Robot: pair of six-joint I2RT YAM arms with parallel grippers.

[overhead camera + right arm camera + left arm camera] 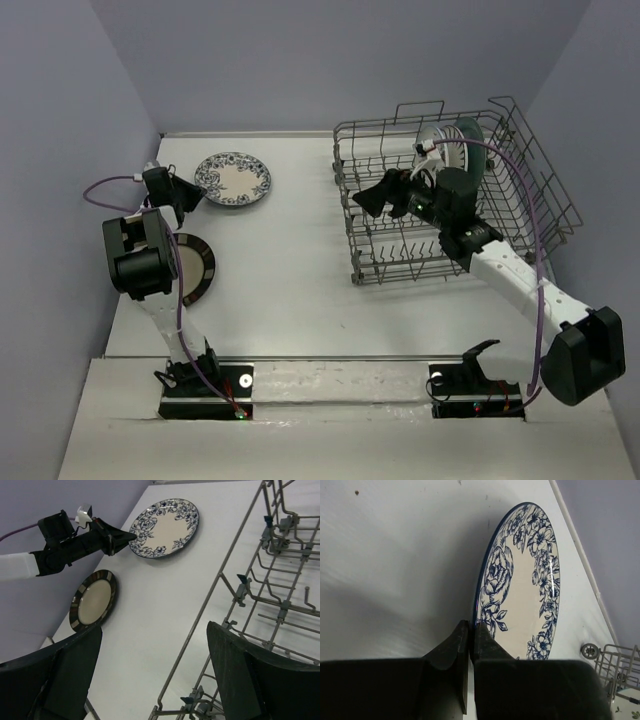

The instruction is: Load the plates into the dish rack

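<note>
The left gripper holds the plate's opposite rim and the floral plate's free rim [267, 184] [196, 523] is to the left in the top view, so the right gripper will reach that way next.
The blue-white floral plate [233, 180] lies at the far left of the table. My left gripper [186, 197] is shut on its left rim; in the left wrist view the fingertips [483, 630] pinch the plate's [520, 580] dark blue edge. I cannot tell whether the plate is lifted. A black-white striped plate [196, 268] lies flat nearer, partly under the left arm. The wire dish rack [520, 170] stands at the right, with a teal-grey plate [471, 140] and a white plate [438, 148] upright at its back. My right gripper [377, 198] is open and empty above the rack's left side. No dark shiny plate shows.
The right wrist view shows the floral plate [165, 527], the left gripper [117, 539], the striped plate [93, 600] and the rack's left wall [235, 580]. Purple walls close in at the back and both sides. A cable loops over the rack.
</note>
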